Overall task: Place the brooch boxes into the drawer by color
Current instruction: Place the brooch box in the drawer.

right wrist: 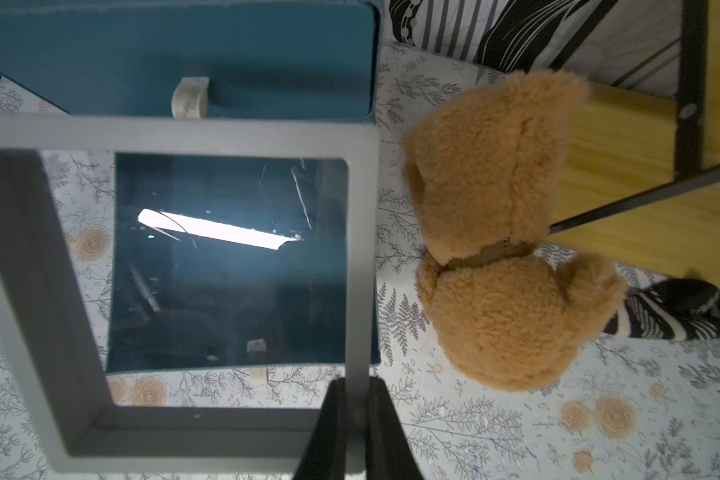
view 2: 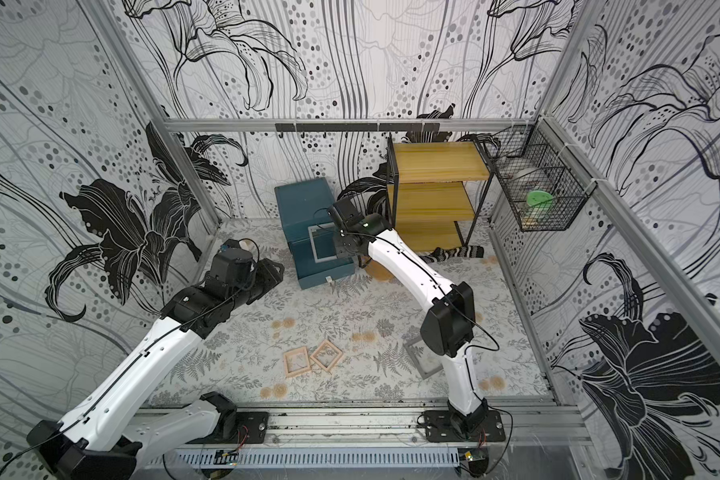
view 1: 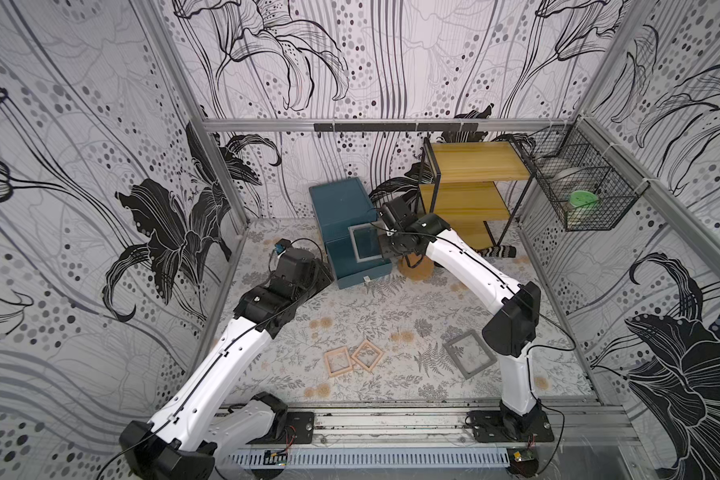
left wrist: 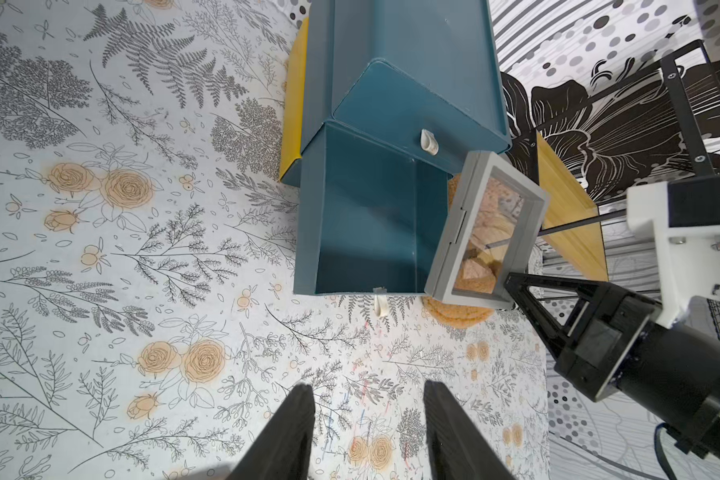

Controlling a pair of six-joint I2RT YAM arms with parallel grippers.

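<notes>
The bare bottom of the open drawer (view 1: 346,259) (right wrist: 236,296) is below, so my right gripper will next lower the grey box between the drawer's sides and let go of the box's frame there.
The dark teal drawer chest (view 1: 337,203) stands at the back, its bottom drawer (left wrist: 366,224) pulled out and bare inside. My right gripper (right wrist: 356,386) is shut on the edge of a grey brooch box (right wrist: 360,249), holding it level above that open drawer (view 1: 364,243). A second grey box (view 1: 468,353) lies on the mat by the right arm. Two pale wood boxes (view 1: 338,362) (view 1: 367,354) lie side by side near the front. My left gripper (left wrist: 368,388) hovers open over the mat just left of the chest, with nothing between its fingers.
A brown teddy bear (right wrist: 495,232) lies right of the open drawer, with a striped sock (view 1: 499,250) beyond it. The yellow shelf rack (view 1: 470,178) stands at the back right. A wire basket (view 1: 578,183) hangs on the right wall.
</notes>
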